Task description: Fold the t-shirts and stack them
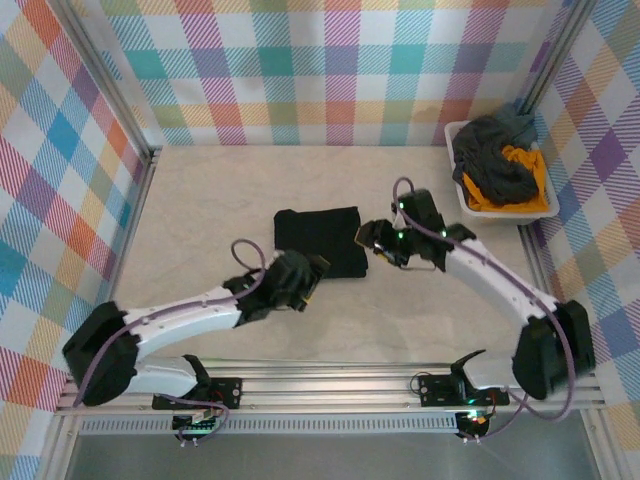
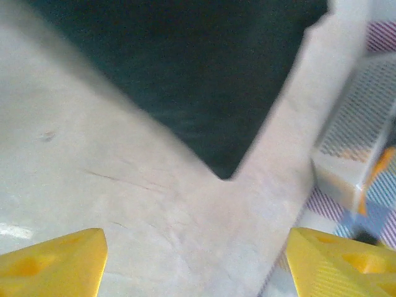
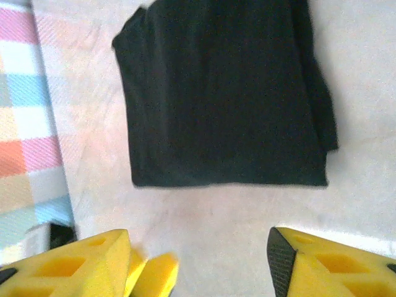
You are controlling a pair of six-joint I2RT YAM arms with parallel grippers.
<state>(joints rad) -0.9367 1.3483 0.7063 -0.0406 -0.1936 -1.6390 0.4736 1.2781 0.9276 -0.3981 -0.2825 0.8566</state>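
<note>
The left gripper moves down toward the middle of the black t-shirt's near edge next until its yellow fingers straddle that edge. Only bare table lies between them so far.
A black t-shirt [image 1: 320,240] lies folded into a flat rectangle on the middle of the table. My left gripper [image 1: 310,274] hovers just off its near corner, and in the left wrist view the gripper [image 2: 198,266] is open, with bare table between its yellow fingers [image 2: 55,263] and the shirt's corner [image 2: 185,74] ahead. At the shirt's right edge is my right gripper [image 1: 370,240]. The right wrist view shows this gripper [image 3: 198,266] open too, holding nothing, with the folded shirt [image 3: 223,99] lying a little beyond its fingertips. A dark grey t-shirt [image 1: 497,160] and an orange-yellow one [image 1: 520,200] lie crumpled in the tub.
The white plastic tub [image 1: 452,135] stands at the back right against the checked wall. Metal rails run along the table's left edge [image 1: 135,220] and near edge [image 1: 330,385]. Bare tabletop surrounds the folded shirt.
</note>
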